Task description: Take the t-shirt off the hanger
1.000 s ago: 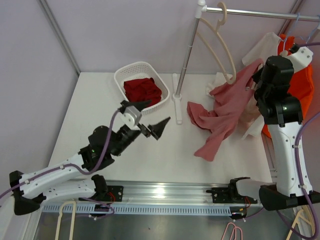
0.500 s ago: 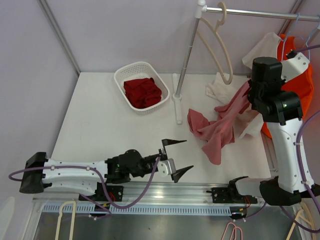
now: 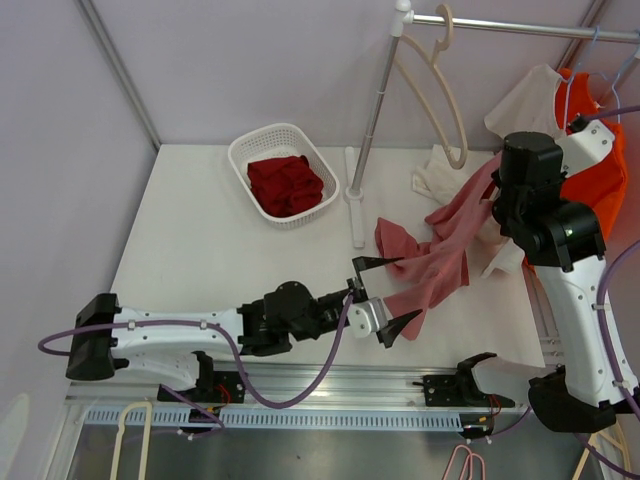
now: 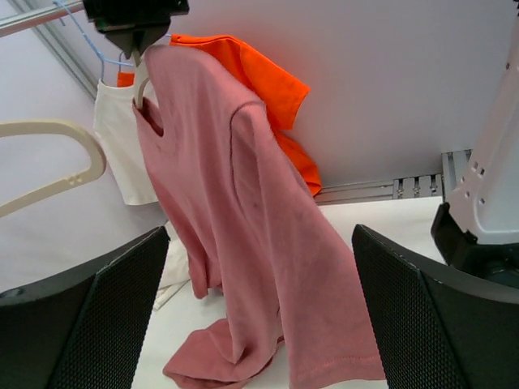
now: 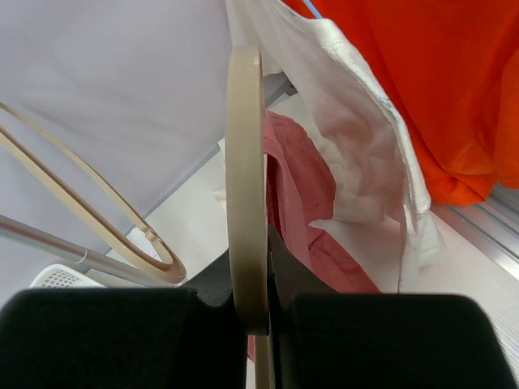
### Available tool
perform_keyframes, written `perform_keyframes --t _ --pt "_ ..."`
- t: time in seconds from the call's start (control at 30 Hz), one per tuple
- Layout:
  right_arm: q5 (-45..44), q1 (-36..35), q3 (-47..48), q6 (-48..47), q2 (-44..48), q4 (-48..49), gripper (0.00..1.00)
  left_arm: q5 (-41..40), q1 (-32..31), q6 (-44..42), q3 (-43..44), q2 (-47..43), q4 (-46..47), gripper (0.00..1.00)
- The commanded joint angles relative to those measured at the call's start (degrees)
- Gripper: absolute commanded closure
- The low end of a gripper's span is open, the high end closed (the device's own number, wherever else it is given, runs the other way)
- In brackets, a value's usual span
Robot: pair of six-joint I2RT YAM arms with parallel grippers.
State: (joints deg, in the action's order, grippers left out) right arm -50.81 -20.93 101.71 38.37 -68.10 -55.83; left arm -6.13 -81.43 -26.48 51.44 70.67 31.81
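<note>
The left gripper slides to the right in the top view next and closes on the pink t-shirt's near lower part, as that cloth already hangs between its fingers.
A pink t-shirt (image 3: 440,250) hangs on a cream hanger (image 5: 246,162), and its lower end trails on the white table. My right gripper (image 3: 503,190) is shut on the hanger's upper part (image 5: 258,304) and holds it up at the right; the shirt (image 5: 302,182) drapes just behind it. My left gripper (image 3: 387,292) is open, high above the table, at the shirt's hanging sleeve. In the left wrist view the shirt (image 4: 251,235) hangs between my two fingers (image 4: 263,332) without touching them. The right gripper (image 4: 134,18) shows at the top of that view.
A white basket (image 3: 243,152) holding red cloth stands at the back left. A rack pole (image 3: 372,110) and rail (image 3: 520,25) carry an empty cream hanger (image 3: 442,95), a white shirt (image 3: 530,95) and an orange shirt (image 3: 603,170). White cloth (image 3: 438,170) lies behind the pink shirt.
My left arm swung from near the basket to the table's front, then right to the shirt's sleeve. My right gripper shifted slightly with the hanger.
</note>
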Motion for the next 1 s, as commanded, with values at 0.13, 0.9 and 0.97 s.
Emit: perform_keyframes --t 0.13,0.9,0.97 --pt "-3.2 -1.6 -0.9 0.7 0.9 6.4 1.00 4.1 0.7 4.2 6.4 5.3 -2.4 0.08" --pt "-2.1 -0.6 -3.4 -7.1 1.0 12.8 1.00 -2.7 -2.9 9.7 2.4 -9.7 -13.0 0.99" --pt "-2.1 -0.3 -3.8 -9.0 1.0 13.4 1.00 -2.9 -3.4 12.0 -1.1 -13.3 -14.1 0.99"
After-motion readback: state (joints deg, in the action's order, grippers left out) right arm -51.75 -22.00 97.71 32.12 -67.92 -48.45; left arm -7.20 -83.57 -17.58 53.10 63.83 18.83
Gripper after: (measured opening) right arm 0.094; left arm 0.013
